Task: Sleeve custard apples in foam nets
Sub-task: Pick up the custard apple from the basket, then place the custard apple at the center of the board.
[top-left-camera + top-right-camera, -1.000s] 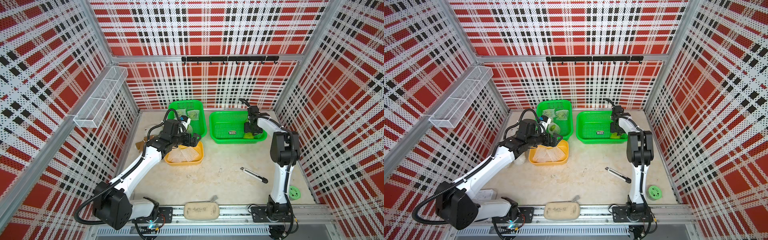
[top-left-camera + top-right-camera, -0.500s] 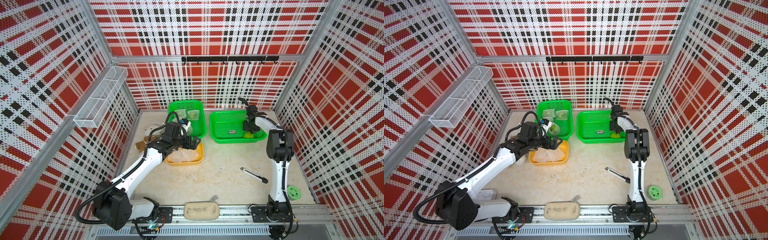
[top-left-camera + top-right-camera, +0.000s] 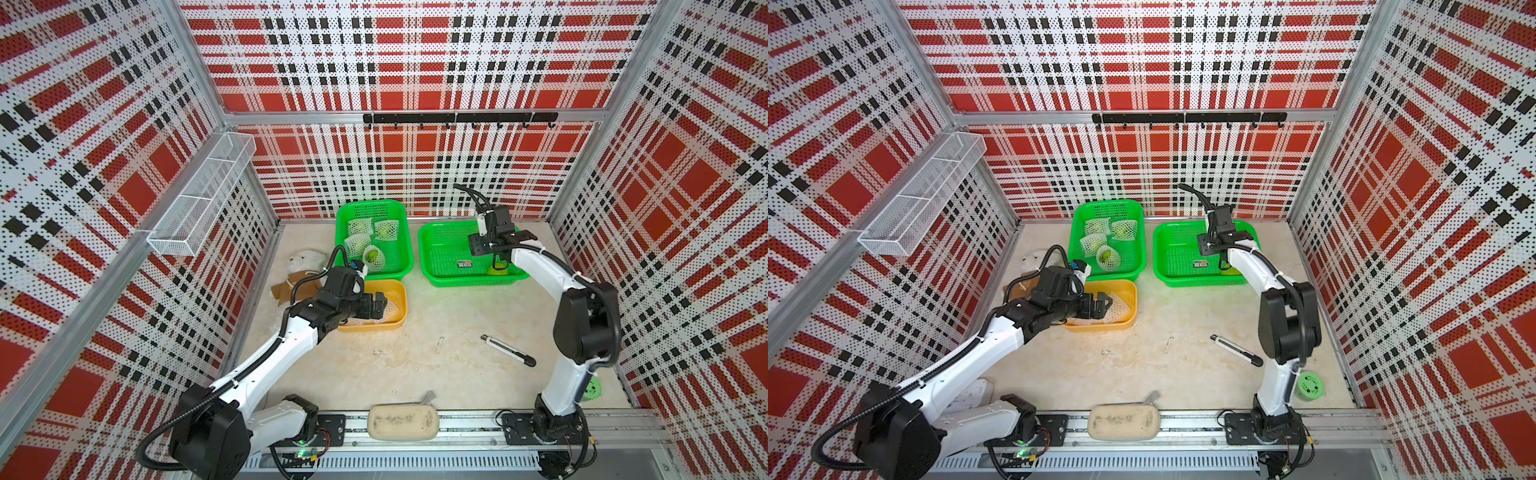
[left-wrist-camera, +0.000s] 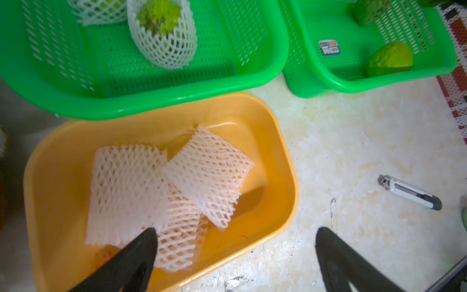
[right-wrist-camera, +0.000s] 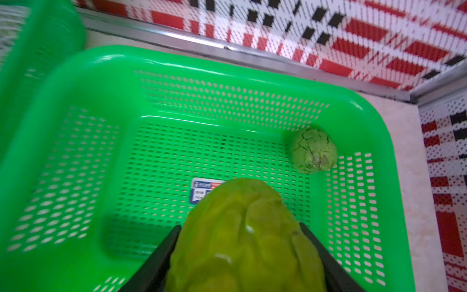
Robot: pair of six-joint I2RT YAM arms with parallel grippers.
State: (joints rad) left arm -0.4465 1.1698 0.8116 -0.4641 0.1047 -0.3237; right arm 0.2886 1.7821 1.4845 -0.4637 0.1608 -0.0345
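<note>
My right gripper draws back past the basket's near rim and down next to release the apple on the tabletop (image 3: 456, 346) beside the knife, since that spot is clear.
In the right wrist view my right gripper (image 5: 239, 227) is shut on a yellow-green custard apple (image 5: 242, 242), with a black finger pressed against each side of it, over the right green basket (image 5: 227, 63). A second, paler custard apple (image 5: 313, 151) lies in that basket's corner. In a top view the right gripper (image 3: 482, 241) is raised over the basket's right side. Loose white foam nets (image 4: 207, 174) lie in the yellow tray (image 4: 283, 151). My left gripper (image 4: 235, 242) hangs open over the tray's edge, holding nothing. Several sleeved apples (image 3: 372, 256) rest in the left green basket (image 3: 409, 249).
A black-and-white utility knife (image 3: 508, 350) lies on the table in front of the right arm. A white plush bear (image 3: 307, 261) and a cardboard scrap (image 3: 284, 287) sit left of the baskets. A beige pouch (image 3: 403, 422) lies on the front rail, a round green container (image 3: 1309, 386) by the right arm's base.
My left gripper has drawn back from the left green basket to over the yellow tray. The right gripper's fingers have closed in on the custard apple in the right basket.
</note>
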